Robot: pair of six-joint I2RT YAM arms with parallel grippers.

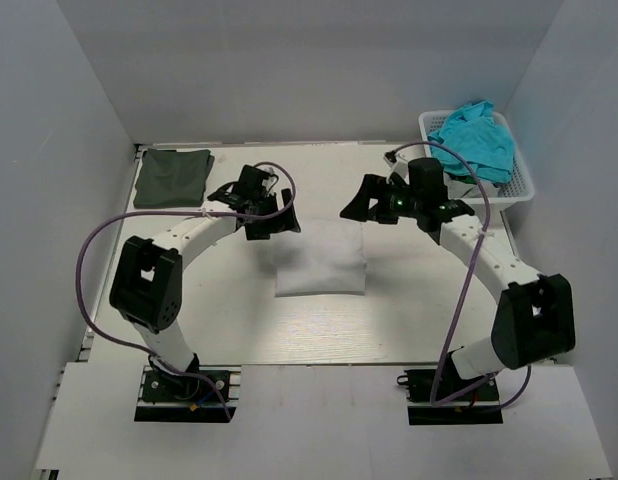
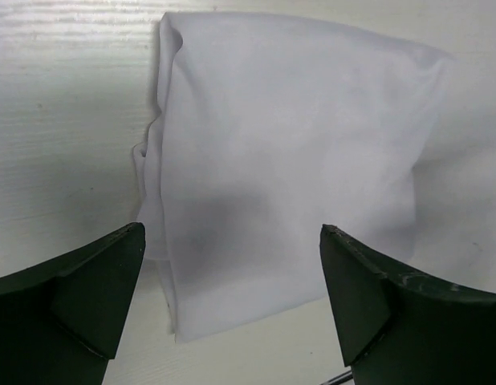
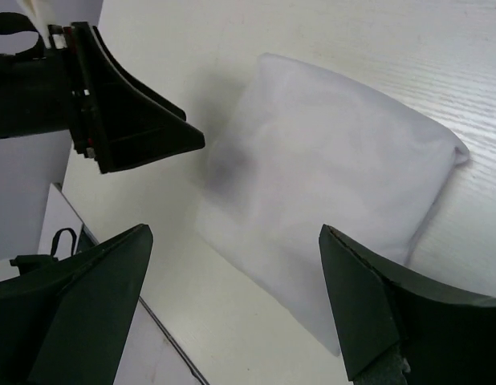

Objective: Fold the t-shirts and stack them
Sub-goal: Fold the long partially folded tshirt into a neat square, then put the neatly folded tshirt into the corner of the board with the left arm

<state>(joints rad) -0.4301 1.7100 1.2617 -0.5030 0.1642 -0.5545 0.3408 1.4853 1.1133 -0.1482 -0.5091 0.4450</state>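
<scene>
The white shirt's edge facing the olive-green shirt is between my open fingers, so my left gripper should next move down onto it, nearer the corner on my base's side than the far corner, and close.
A white t-shirt lies folded into a neat rectangle at the table's middle; it also shows in the left wrist view and in the right wrist view. A dark olive-green t-shirt lies folded at the far left. My left gripper is open and empty, just above the white shirt's far left corner. My right gripper is open and empty, above the shirt's far right corner. In the right wrist view the left gripper's fingers show at the upper left.
A white basket at the far right holds teal cloth. Grey walls close in the table on the left, far and right sides. Purple cables loop off both arms.
</scene>
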